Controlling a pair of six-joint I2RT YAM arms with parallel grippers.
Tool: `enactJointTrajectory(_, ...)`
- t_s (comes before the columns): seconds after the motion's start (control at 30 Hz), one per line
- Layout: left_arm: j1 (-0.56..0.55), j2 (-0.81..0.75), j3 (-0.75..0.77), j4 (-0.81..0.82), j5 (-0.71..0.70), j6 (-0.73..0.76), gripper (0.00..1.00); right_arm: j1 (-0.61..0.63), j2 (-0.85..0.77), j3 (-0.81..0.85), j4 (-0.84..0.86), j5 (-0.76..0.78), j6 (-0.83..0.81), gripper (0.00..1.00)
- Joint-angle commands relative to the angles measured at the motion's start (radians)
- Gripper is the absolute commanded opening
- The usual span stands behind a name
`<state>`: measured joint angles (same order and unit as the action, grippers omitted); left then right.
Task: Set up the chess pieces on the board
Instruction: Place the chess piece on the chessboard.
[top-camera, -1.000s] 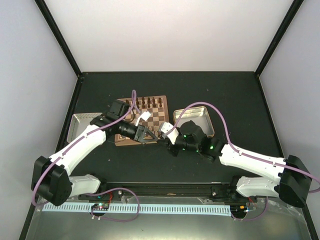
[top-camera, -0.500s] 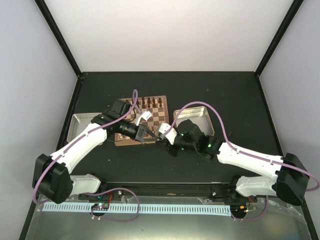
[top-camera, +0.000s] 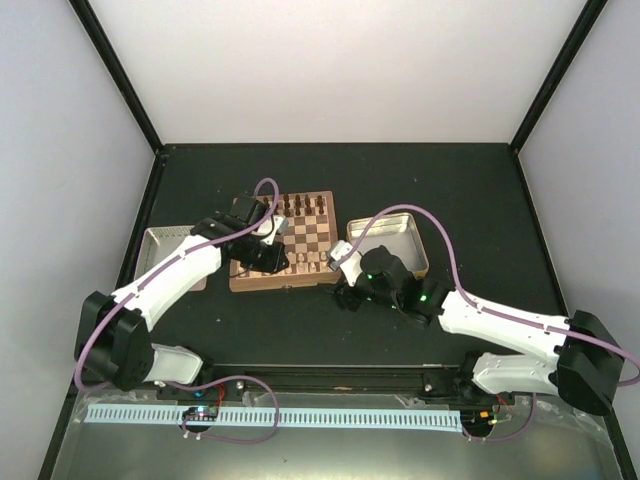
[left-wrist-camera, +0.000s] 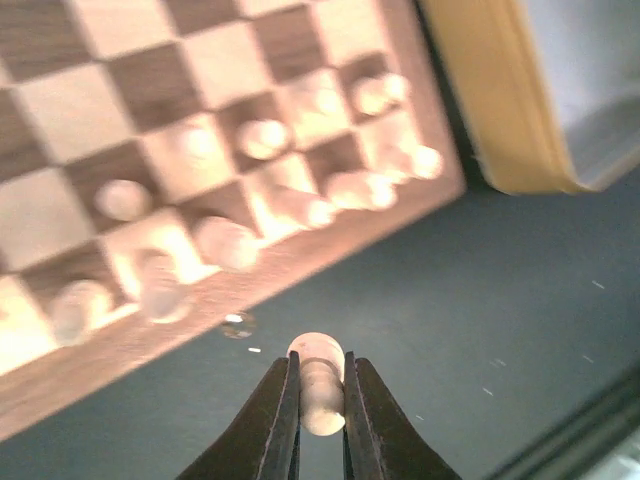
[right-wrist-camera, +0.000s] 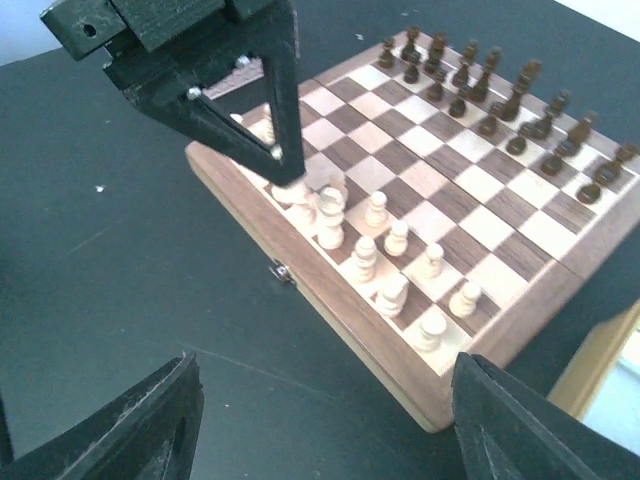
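I need to move the pale chess piece in my left gripper outward over the board's near edge next, and lower it onto a square in the pale rows, where matching pieces stand.
My left gripper (left-wrist-camera: 320, 362) is shut on one pale tan chess piece (left-wrist-camera: 322, 398), whose rounded end pokes out past the fingertips. It hangs just off the near edge of the board (left-wrist-camera: 200, 60). The right wrist view shows the left gripper's dark fingers (right-wrist-camera: 275, 130) coming down at the board's (right-wrist-camera: 470, 200) near left corner. Several pale chess pieces (right-wrist-camera: 385, 255) stand in the two near rows. My right gripper (right-wrist-camera: 330, 420) is open and empty over the dark table in front of the board (top-camera: 283, 235). From above, the left gripper (top-camera: 282, 262) and right gripper (top-camera: 340, 285) are apart.
Dark brown chessmen (right-wrist-camera: 480, 90) line the board's far rows. A gold-rimmed metal tin (top-camera: 390, 240) sits right of the board, close to my right arm. A second metal tray (top-camera: 165, 250) lies left of the board. Black frame posts stand at the table's corners.
The two grippers met tip to tip in front of the board. The right one has opened and drawn back; the left has swung toward the board's near left edge holding the piece.
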<state>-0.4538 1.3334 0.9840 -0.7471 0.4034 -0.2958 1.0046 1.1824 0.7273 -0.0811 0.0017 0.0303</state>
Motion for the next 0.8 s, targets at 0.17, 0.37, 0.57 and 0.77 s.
enactJointTrajectory(0.17, 0.004, 0.072, 0.165, -0.037, -0.404, -0.090, 0.02, 0.002, -0.072, -0.069, 0.077, 0.168, 0.109, 0.70)
enactJointTrajectory(0.37, 0.032, 0.184, 0.230, -0.053, -0.449, -0.090, 0.03, 0.002, -0.073, -0.088, 0.086, 0.170, 0.121, 0.70)
enactJointTrajectory(0.57, 0.067, 0.294, 0.265, -0.083, -0.448, -0.082, 0.03, 0.002, -0.057, -0.087, 0.079, 0.167, 0.118, 0.69)
enactJointTrajectory(0.77, 0.078, 0.364, 0.272, -0.104, -0.447, -0.064, 0.04, 0.002, -0.034, -0.075, 0.073, 0.149, 0.098, 0.69)
